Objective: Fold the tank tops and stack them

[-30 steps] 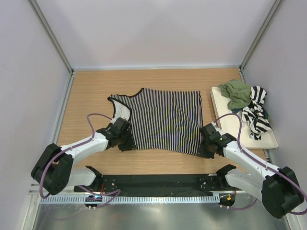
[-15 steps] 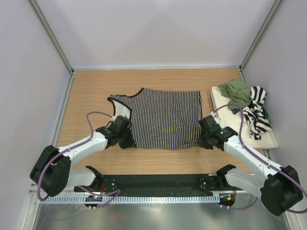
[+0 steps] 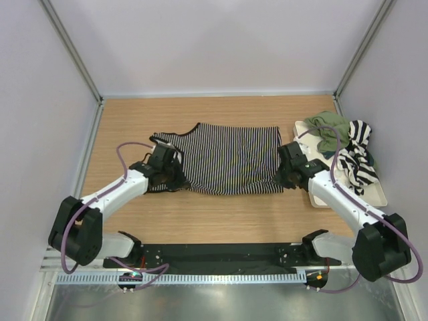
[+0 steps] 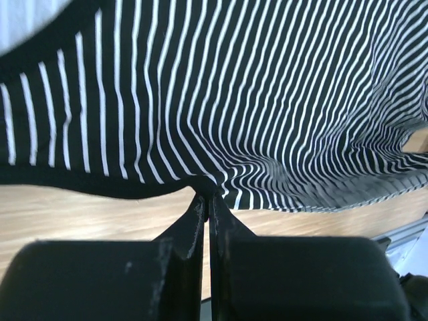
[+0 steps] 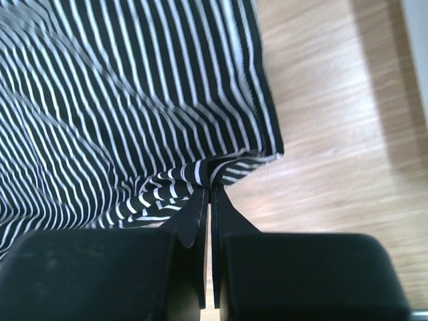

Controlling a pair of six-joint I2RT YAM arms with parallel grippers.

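Observation:
My right gripper carries the hem outward along the tray-side edge point(image 3: 277, 140) next and then opens, since most of the pinstriped tank top still lies flat.
A pinstriped tank top point(image 3: 224, 160) lies spread on the wooden table, its near edge lifted and carried back over itself. My left gripper point(image 3: 168, 175) is shut on its black-bound near-left edge point(image 4: 200, 187). At the near-right hem corner point(image 5: 214, 170) my right gripper point(image 3: 289, 172) is shut on bunched cloth. An olive green tank top point(image 3: 329, 131) and a broad-striped tank top point(image 3: 357, 157) lie crumpled on the cream tray point(image 3: 374, 198).
The tray stands at the right edge of the table, close to my right arm. White walls enclose the table on three sides. A black rail point(image 3: 221, 254) runs along the near edge between the arm bases.
The left gripper closed on the top's near-left edge. Both grippers then moved away from the bases, drawing the near edge of the pinstriped top back over the cloth.

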